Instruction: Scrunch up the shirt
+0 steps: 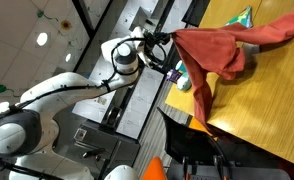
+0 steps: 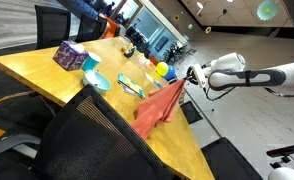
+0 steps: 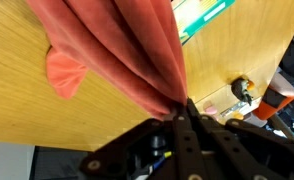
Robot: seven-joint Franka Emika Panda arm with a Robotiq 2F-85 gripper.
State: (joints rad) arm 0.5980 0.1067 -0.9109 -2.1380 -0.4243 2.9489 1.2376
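Observation:
The shirt's raised, stretched folds should drop onto the tabletop, so my gripper should move back a little farther above the table [image 1: 173,87] [image 3: 62,146] and let go of the shirt.
The coral shirt [image 1: 219,52] is lifted off the wooden table [image 1: 267,105], bunched and stretched from my gripper toward the table, with part hanging over the edge. In the other exterior view the shirt [image 2: 159,108] hangs as a drape from my gripper [image 2: 186,78] down to the table edge. In the wrist view the shirt [image 3: 117,45] runs in folds up from my gripper [image 3: 182,108], which is shut on a pinch of the fabric. My gripper [image 1: 173,42] is above the table.
A green-yellow book [image 1: 239,17] lies beside the shirt and shows in the wrist view [image 3: 202,15]. On the table are a purple tissue box [image 2: 69,55], a teal bowl [image 2: 99,81] and small objects [image 2: 162,70]. A black office chair [image 2: 87,140] stands close by.

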